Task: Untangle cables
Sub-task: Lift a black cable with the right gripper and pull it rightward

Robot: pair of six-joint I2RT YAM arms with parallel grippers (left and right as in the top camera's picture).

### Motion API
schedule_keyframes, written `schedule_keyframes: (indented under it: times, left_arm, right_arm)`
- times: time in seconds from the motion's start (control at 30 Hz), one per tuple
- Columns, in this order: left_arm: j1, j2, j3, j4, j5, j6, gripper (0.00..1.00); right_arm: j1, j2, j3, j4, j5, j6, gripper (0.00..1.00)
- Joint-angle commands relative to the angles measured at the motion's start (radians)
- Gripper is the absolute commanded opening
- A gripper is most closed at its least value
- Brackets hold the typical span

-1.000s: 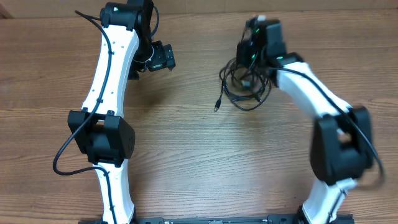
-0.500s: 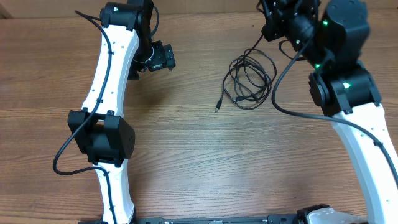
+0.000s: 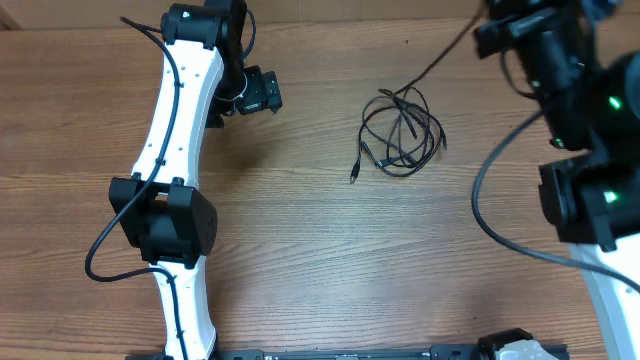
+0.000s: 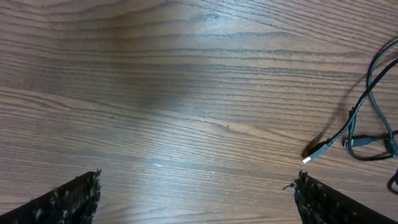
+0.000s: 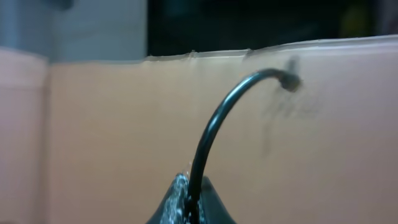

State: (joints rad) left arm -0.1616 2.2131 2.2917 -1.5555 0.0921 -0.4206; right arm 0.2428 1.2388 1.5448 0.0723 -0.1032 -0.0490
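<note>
My right gripper is holding the cable, and there is tabletop clear of the cable tangle below it to the right in the overhead view. I should move it down to that side and let go of the cable.
The cables (image 3: 402, 135) lie in a loose black tangle on the wooden table, right of centre. One free plug end (image 3: 354, 172) points toward the near left. A single strand (image 3: 440, 55) rises from the tangle to my right gripper (image 3: 490, 28), which is lifted high at the far right. In the right wrist view that gripper (image 5: 189, 202) is shut on the black cable (image 5: 217, 118), which arches up from between the fingers. My left gripper (image 3: 262, 95) hovers left of the tangle, open and empty (image 4: 198, 180). Its view shows a silvery-tipped plug (image 4: 314, 151) and cable loops (image 4: 373, 106) at the right.
The left arm (image 3: 175, 150) stretches from the near edge up the left side of the table (image 3: 300, 260). The right arm's dark body (image 3: 600, 170) hangs high over the right side. A tan wall (image 5: 93, 137) fills the right wrist view.
My right gripper has risen and moved to the far right with one strand, drawing it out of the tangle, which spread and shifted slightly. The left arm stayed still.
</note>
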Motion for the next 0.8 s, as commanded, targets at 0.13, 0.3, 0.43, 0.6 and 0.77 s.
schedule_keyframes:
  times: [0.13,0.3,0.43,0.6,0.77]
  left_arm:
    - [0.004,0.008,0.019,0.001,-0.014,-0.006,1.0]
    - [0.004,0.008,0.019,0.001,-0.014,-0.006,1.0]
    - [0.004,0.008,0.019,0.001,-0.014,-0.006,1.0]
    - [0.004,0.008,0.019,0.001,-0.014,-0.006,1.0]
    - [0.004,0.008,0.019,0.001,-0.014,-0.006,0.99]
  right_arm:
    - [-0.003,-0.074,0.007,0.259,0.273,-0.273,0.04]
    - [-0.003,-0.076,0.007,0.438,0.474,-0.532,0.04]
    - [-0.045,-0.063,0.007,0.435,0.608,-0.66,0.04]
    - [-0.174,-0.021,0.007,0.233,0.657,-0.649,0.04]
    - [-0.319,0.062,0.007,0.003,0.656,-0.486,0.04]
